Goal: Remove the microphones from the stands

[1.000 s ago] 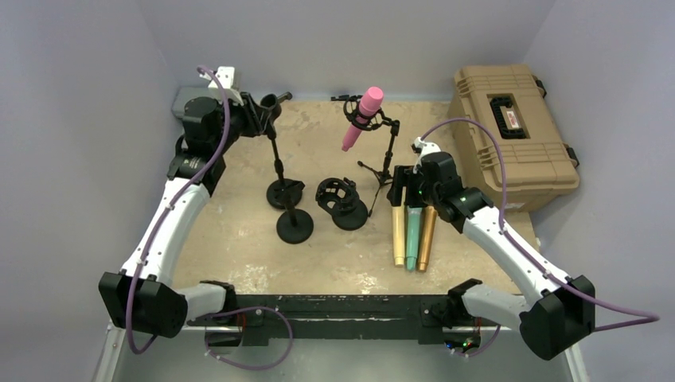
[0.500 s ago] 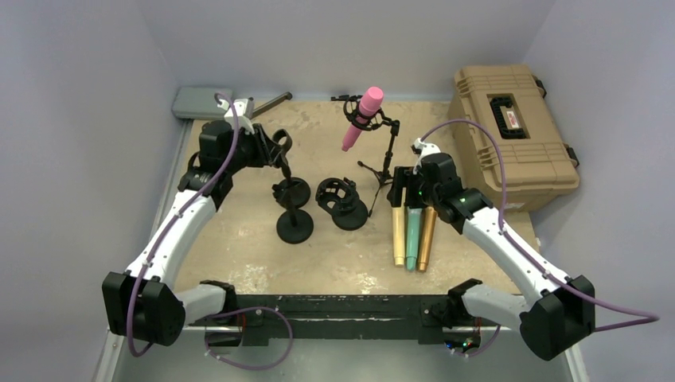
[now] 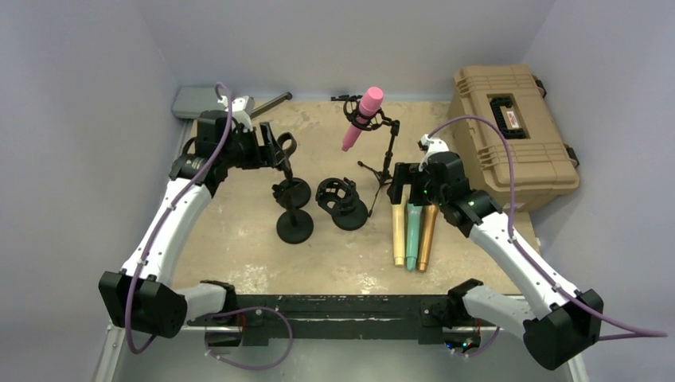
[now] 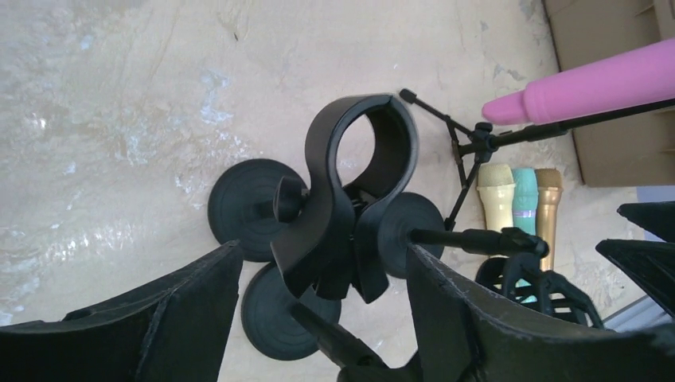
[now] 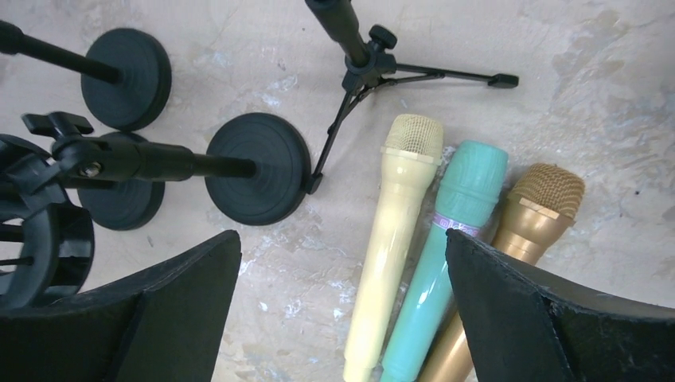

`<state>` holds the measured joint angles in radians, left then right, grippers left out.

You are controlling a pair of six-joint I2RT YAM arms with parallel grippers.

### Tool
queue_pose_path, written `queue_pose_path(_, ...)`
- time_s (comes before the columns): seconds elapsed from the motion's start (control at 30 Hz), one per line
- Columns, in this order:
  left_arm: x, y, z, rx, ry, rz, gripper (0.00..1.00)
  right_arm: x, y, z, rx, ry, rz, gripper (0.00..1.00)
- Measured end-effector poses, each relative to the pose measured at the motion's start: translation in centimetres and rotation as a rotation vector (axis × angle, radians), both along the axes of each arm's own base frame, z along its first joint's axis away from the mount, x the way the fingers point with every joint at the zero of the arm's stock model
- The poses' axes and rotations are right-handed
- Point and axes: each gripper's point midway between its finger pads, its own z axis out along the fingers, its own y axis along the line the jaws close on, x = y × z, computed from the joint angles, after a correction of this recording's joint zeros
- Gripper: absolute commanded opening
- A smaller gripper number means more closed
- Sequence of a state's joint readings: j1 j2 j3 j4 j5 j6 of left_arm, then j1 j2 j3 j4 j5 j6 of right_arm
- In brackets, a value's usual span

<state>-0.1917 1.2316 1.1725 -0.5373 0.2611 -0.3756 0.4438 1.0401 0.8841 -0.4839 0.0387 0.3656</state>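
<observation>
The pink microphone's head (image 3: 372, 95) juts from its shock mount, outward of the robot's right gripper, so the right gripper needs to move up and reach outward to close around that head.
The pink microphone (image 3: 366, 114) sits tilted in the shock mount of a black tripod stand (image 3: 388, 159) at the back middle; its body also shows at the top right of the left wrist view (image 4: 593, 79). My left gripper (image 3: 275, 153) is open around the empty black clip (image 4: 362, 151) of a round-base stand, with a gap on each side. My right gripper (image 3: 410, 185) hangs wide open over three microphones lying on the table: cream (image 5: 396, 239), teal (image 5: 450, 247) and gold (image 5: 521, 227). It holds nothing.
Three black round-base stands (image 3: 294, 226) cluster left of the tripod, one with an empty shock mount (image 3: 335, 193). A tan hard case (image 3: 513, 131) fills the back right. A grey box (image 3: 199, 102) lies in the back left corner.
My left gripper brought the clip stand from the back left down beside the other round bases and opened off it. My right gripper opened wider above the three lying microphones.
</observation>
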Motion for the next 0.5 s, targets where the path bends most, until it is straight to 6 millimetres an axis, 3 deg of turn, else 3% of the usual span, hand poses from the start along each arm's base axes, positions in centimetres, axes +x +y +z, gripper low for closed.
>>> queue_pose_path(0.2, -0.4, 0.4, 4.6, 0.028, -0.097, -0.022, 0.77, 0.5, -0.7, 2.9, -0.004, -0.063, -0.035, 0.96)
queue_pose_path(0.37, -2.5, 1.1, 8.0, 0.055, -0.255, -0.048, 0.77, 0.8, -0.7, 5.4, 0.02, -0.118, -0.041, 0.96)
queue_pose_path(0.5, -4.7, 1.6, 8.6, 0.071, -0.375, -0.065, 0.78, 0.7, -0.6, 6.8, 0.052, -0.151, -0.046, 0.95)
